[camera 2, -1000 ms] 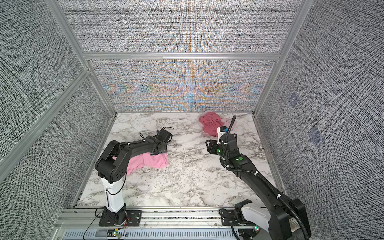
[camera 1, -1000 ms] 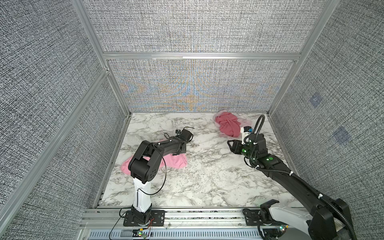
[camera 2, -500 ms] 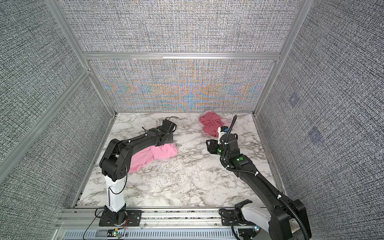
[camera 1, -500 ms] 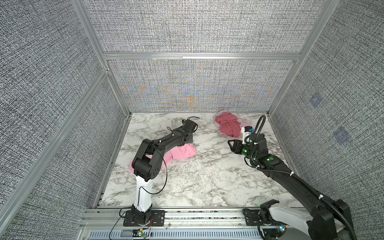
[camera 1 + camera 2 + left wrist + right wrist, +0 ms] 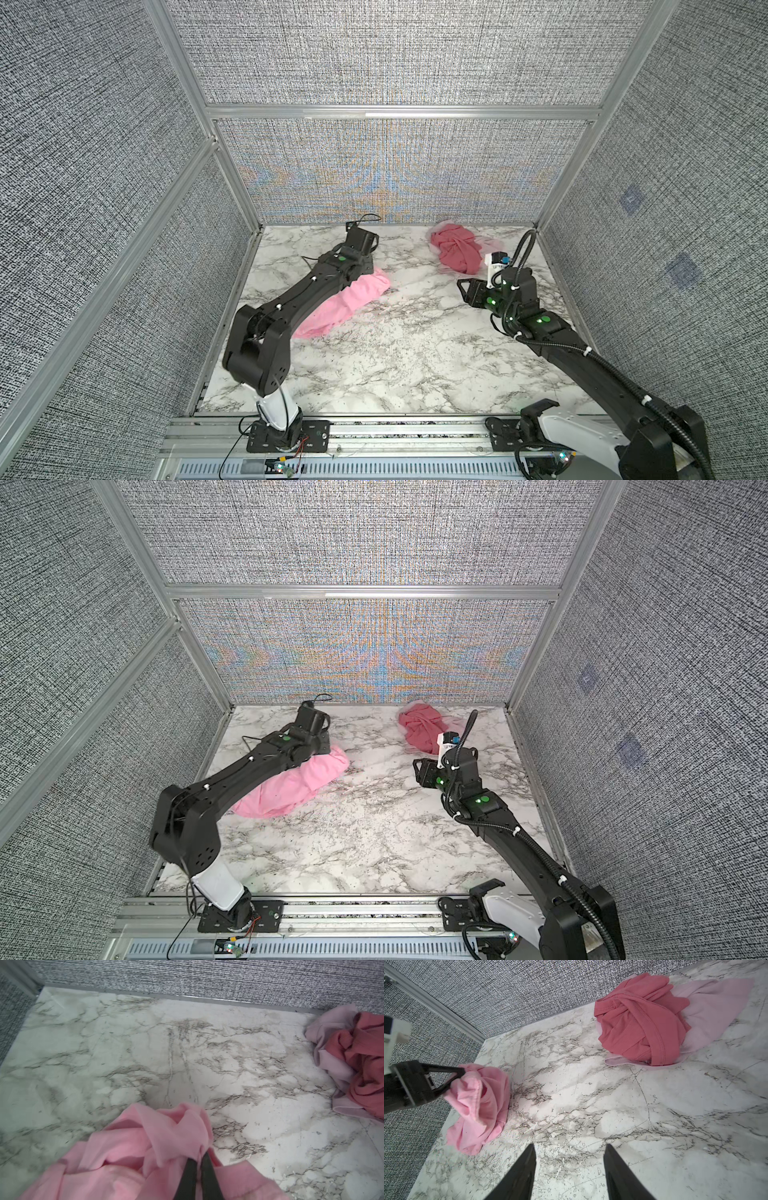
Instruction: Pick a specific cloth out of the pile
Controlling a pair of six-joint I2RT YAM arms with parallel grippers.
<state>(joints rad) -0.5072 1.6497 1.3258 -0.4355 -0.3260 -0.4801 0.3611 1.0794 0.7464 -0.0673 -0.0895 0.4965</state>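
The bright pink cloth's near end [image 5: 315, 325] lies far from the pile. My left gripper should carry the bunched fold back and down onto that end next and let go of it there.
The cloth [image 5: 349, 301] [image 5: 299, 783], bright pink and long, lies stretched over the left half of the marble table, partly hidden under my left arm. My left gripper [image 5: 200, 1156] is shut on a bunched fold at its far end [image 5: 481, 1101], which is raised off the table. The pile [image 5: 455, 251] [image 5: 422, 731] sits at the back right: a dusty-rose cloth [image 5: 639, 1028] on sheer pale pink fabric [image 5: 708, 1007]. My right gripper [image 5: 571, 1147] [image 5: 461, 284] hovers open and holds nothing, over bare marble just in front of the pile.
Grey woven walls [image 5: 395, 166] in aluminium frames close the table at the back and both sides. Bare marble table [image 5: 407, 345] lies between cloth and pile. A metal rail [image 5: 374, 428] with both arm bases runs along the front edge.
My left gripper has closed fully on the cloth and lifted its end almost straight up off the table. The right arm and the pile have not moved.
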